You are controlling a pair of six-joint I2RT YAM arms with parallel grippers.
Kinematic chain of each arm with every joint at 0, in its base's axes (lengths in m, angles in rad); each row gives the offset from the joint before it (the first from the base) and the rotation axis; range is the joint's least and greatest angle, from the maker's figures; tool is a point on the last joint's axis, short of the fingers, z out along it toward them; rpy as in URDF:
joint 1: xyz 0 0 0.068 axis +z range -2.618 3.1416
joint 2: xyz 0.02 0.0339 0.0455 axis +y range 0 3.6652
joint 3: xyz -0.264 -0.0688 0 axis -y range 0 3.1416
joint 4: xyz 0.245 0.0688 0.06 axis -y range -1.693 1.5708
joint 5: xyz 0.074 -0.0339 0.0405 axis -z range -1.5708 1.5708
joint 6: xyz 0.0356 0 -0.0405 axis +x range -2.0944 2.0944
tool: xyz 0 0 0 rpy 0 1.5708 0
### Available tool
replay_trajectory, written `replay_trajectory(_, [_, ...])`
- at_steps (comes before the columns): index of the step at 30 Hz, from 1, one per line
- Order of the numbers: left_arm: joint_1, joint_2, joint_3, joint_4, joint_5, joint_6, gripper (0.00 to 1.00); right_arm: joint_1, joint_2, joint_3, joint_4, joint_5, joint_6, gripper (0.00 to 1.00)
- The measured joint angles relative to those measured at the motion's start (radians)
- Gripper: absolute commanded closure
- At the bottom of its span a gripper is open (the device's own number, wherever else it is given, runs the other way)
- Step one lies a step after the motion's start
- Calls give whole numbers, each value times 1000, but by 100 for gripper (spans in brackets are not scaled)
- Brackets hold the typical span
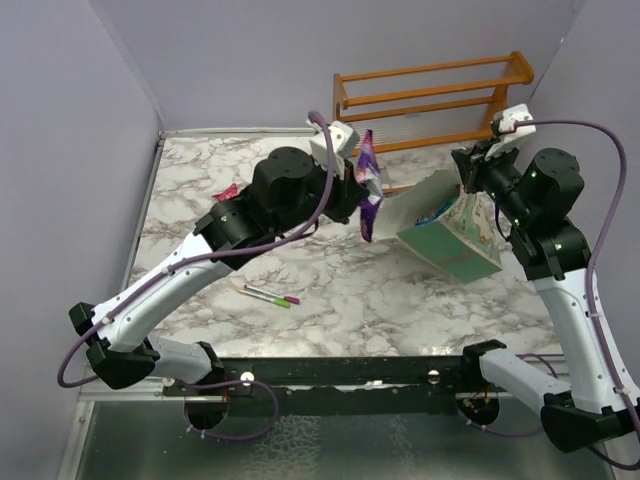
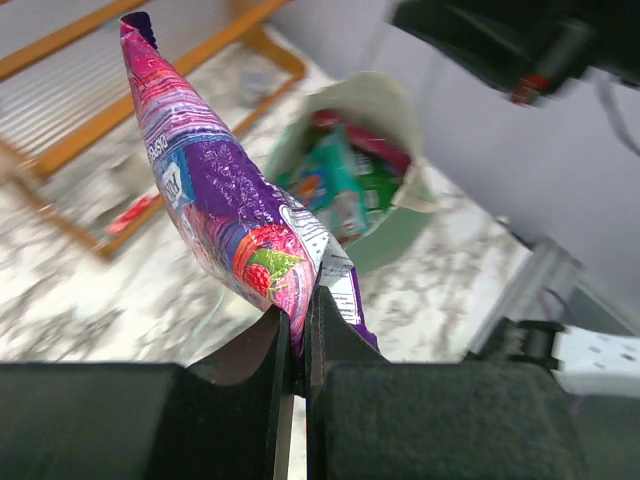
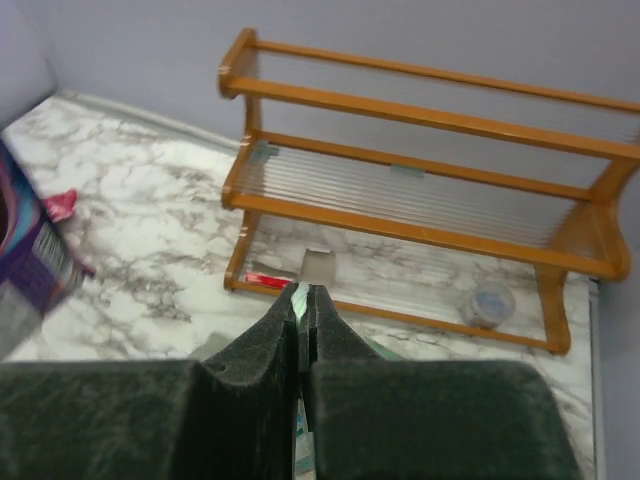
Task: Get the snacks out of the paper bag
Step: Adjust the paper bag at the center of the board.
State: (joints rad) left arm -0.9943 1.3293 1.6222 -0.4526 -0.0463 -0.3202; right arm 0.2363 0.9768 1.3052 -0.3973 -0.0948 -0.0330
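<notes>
Next, my left gripper swings over and down to the marble [image 1: 198, 186] beside the red item, as that spot lies below it and to its left in the top view.
My left gripper [image 2: 300, 305] is shut on a purple and pink snack packet [image 2: 225, 200] and holds it in the air left of the bag mouth; it also shows in the top view [image 1: 368, 185]. The pale green paper bag [image 1: 455, 240] lies tilted on the table, its mouth facing left. Teal, green and pink packets [image 2: 340, 180] still sit inside it. My right gripper [image 3: 303, 295] is shut on the bag's pale green rim [image 3: 302, 297] and holds the bag's upper edge [image 1: 470, 185] up.
An orange wooden rack [image 1: 430, 100] stands at the back right against the wall. Two marker pens [image 1: 270, 296] lie on the marble near the front middle. A small red-and-white item [image 1: 226, 192] lies at the back left. A small round container [image 3: 488, 303] sits under the rack.
</notes>
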Motion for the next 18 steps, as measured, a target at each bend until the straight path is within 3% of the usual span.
replay_trajectory(6, [172,-42,-90,-82,-11,3,100,-6,13,-113,10,-329,-75,99])
replay_trajectory(12, [190,-126,-188,-121,-24,4,100,-2,74,-194,114,-780,-22,99])
replay_trajectory(15, [194,-202,-247,-124,-47,-3,100,-2,83,-216,122,-921,15,99])
replay_trajectory(18, [201,-246,-274,-117,-69,-11,100,-2,67,-217,117,-965,29,99])
